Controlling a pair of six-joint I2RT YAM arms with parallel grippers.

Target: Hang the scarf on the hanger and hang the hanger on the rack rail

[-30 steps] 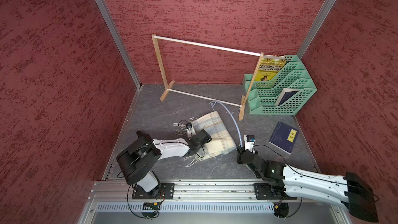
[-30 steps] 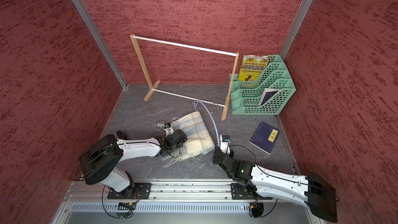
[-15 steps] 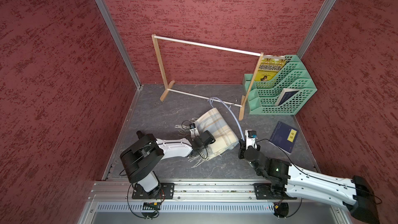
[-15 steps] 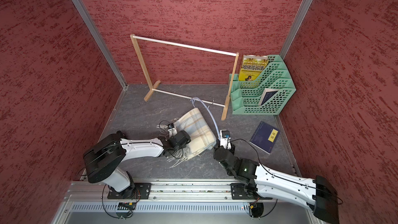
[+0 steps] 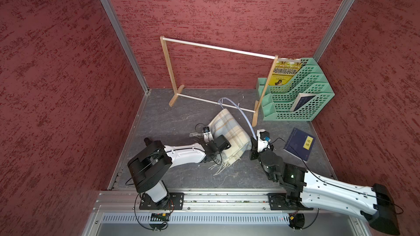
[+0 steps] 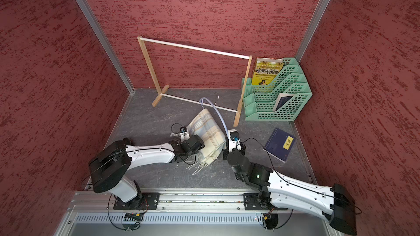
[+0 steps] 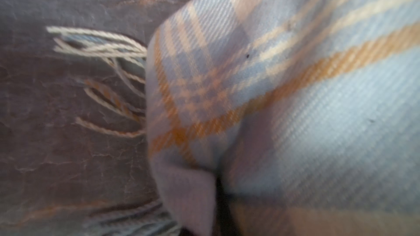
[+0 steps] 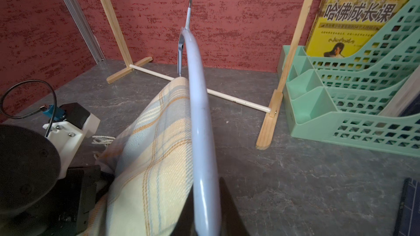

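My left gripper moves up and outward toward the pale blue hanger's arc (image 5: 244,114) next and releases the cloth beside it, as the arc stands outward of the gripper.
The plaid scarf (image 5: 227,130) (image 6: 205,130) stands humped up off the grey floor, fringe trailing at its near end (image 5: 218,166). My left gripper (image 5: 223,148) (image 6: 197,144) is shut on the scarf's left side, its fingertips buried in cloth; the left wrist view shows the scarf (image 7: 295,110) and its fringe (image 7: 102,46) against the grey floor. The pale blue hanger (image 5: 244,115) (image 6: 219,114) arcs up along the scarf's right edge. My right gripper (image 5: 253,141) (image 8: 205,200) is shut on the hanger's near end. In the right wrist view the hanger (image 8: 200,121) touches the scarf (image 8: 147,155).
A wooden rack (image 5: 218,47) with white rods stands at the back, its foot (image 8: 268,128) just right of the hanger. A green file tray (image 5: 300,96) with a yellow book fills the back right corner. A dark blue book (image 5: 298,144) lies on the floor right of my right wrist.
My right gripper has moved mainly upward with the hanger. The scarf, lying flatter a second ago, has bunched up and risen as my left gripper shifted right with it.
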